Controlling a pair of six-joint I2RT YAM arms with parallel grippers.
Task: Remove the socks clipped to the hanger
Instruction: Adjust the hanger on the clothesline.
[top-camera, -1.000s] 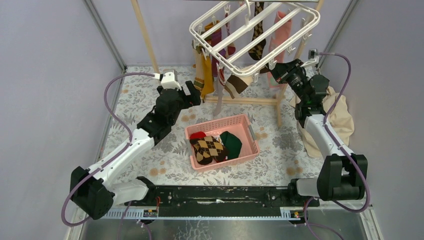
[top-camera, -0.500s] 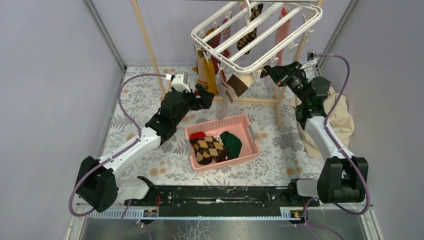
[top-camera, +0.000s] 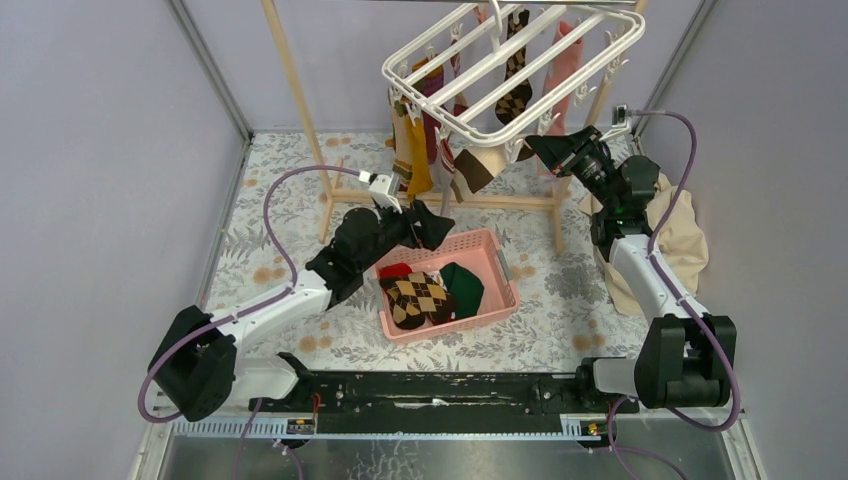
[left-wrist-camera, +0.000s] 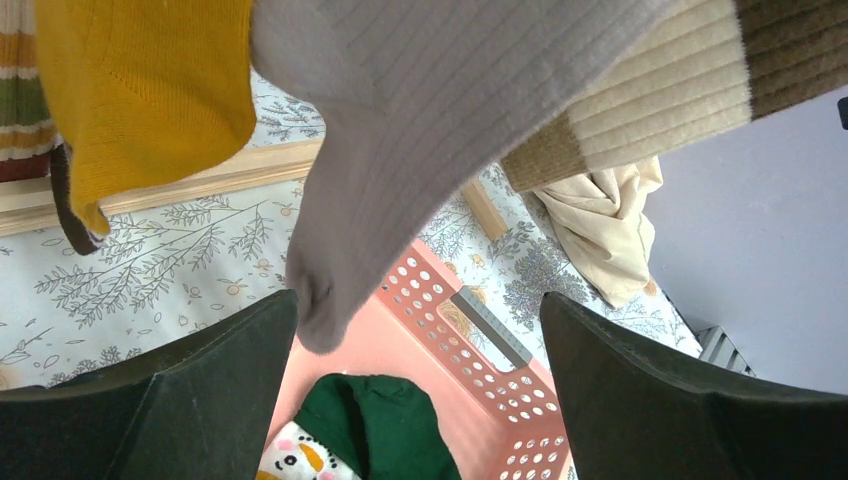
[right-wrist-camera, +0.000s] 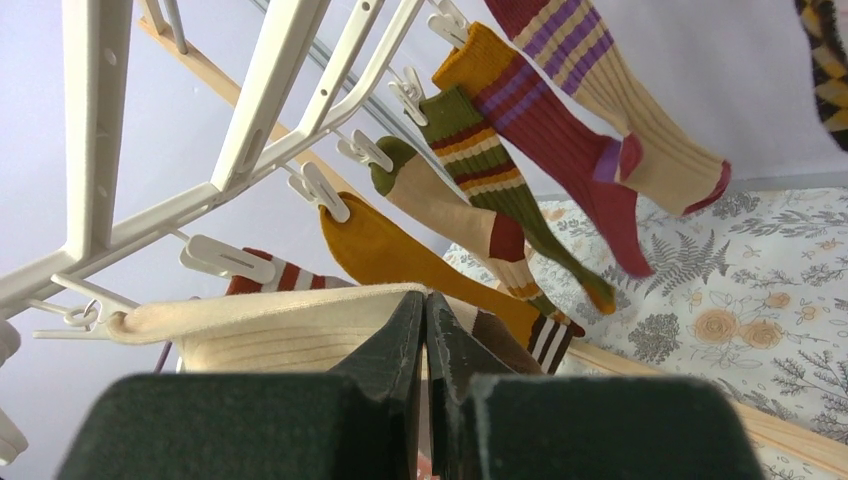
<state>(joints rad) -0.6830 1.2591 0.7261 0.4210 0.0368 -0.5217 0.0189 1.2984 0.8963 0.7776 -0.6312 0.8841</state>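
The sock's toe hangs just outward of the left gripper, nearer one open finger, so the gripper eases outward next until both fingers straddle the grey sock's toe (top-camera: 445, 208) (left-wrist-camera: 324, 318).
The white hanger (top-camera: 510, 70) hangs tilted at the top, with several socks (top-camera: 415, 150) clipped to it. My right gripper (top-camera: 535, 148) is shut on the cream cuff of a cream-and-brown sock (top-camera: 478, 168) at the hanger's near edge. In the right wrist view the fingers (right-wrist-camera: 425, 300) pinch that cuff (right-wrist-camera: 280, 330) under the hanger (right-wrist-camera: 250, 110). My left gripper (top-camera: 432, 225) is open and empty over the pink basket's far left corner. In the left wrist view a grey sock (left-wrist-camera: 400, 150) dangles just above the open gripper (left-wrist-camera: 418, 300), beside a mustard sock (left-wrist-camera: 140, 90).
The pink basket (top-camera: 500, 262) holds an argyle sock (top-camera: 415, 298), a green sock (top-camera: 465, 285) and a red one (top-camera: 397, 270). The wooden rail frame (top-camera: 295, 70) stands behind. A beige cloth (top-camera: 685, 240) lies by the right arm.
My left arm has swung right, from beside the wooden post to over the basket's far corner under the socks. The hanger has swayed a little. The right gripper has stayed on the cuff.
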